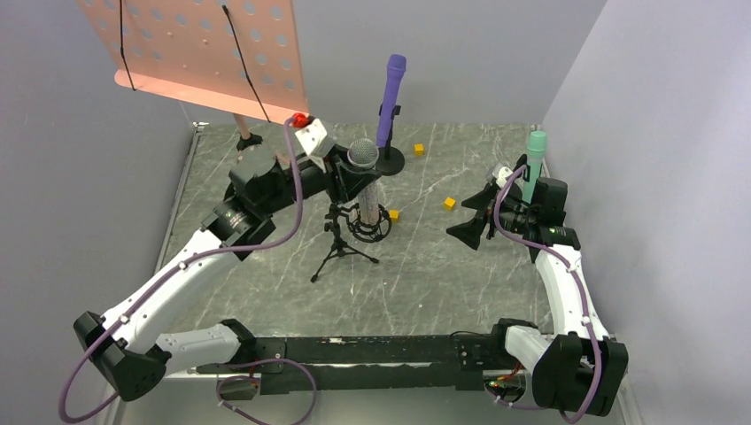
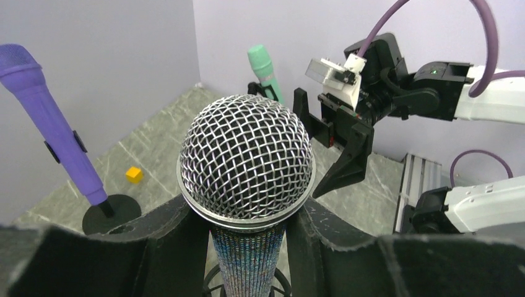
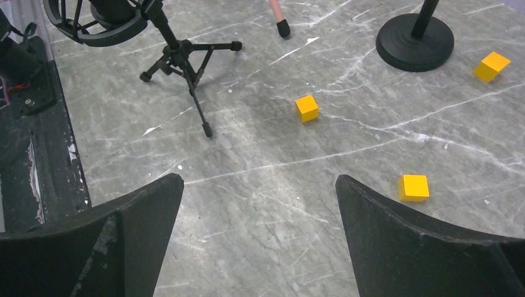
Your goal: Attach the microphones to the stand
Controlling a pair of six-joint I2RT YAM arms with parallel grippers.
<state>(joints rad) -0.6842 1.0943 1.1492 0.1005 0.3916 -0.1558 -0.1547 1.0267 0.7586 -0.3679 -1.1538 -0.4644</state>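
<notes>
The mesh head of the glittery silver microphone [image 1: 362, 155] is well above the tripod stand's ring [image 1: 370, 227], so the robot's left gripper should next lower it into that ring and let it go there.
My left gripper [image 1: 352, 181] is shut on the glittery silver microphone [image 1: 362, 155] just below its silver mesh head [image 2: 246, 162] and holds it upright. The mic's lower end sits in the ring of the black tripod stand [image 1: 339, 250]; whether it is fully seated I cannot tell. The purple microphone [image 1: 390, 93] stands upright in a round-based stand [image 1: 390, 163] behind it. The mint green microphone [image 1: 534, 166] stands upright at the right wall, behind my right arm. My right gripper [image 1: 469, 219] is open and empty above the table [image 3: 260, 185].
Three small yellow cubes [image 3: 306, 107] [image 3: 413, 187] [image 3: 491, 66] lie on the grey marble table. A pink perforated music stand [image 1: 204, 44] overhangs the back left, its leg [image 1: 243, 133] on the table. Grey walls close in the left, back and right.
</notes>
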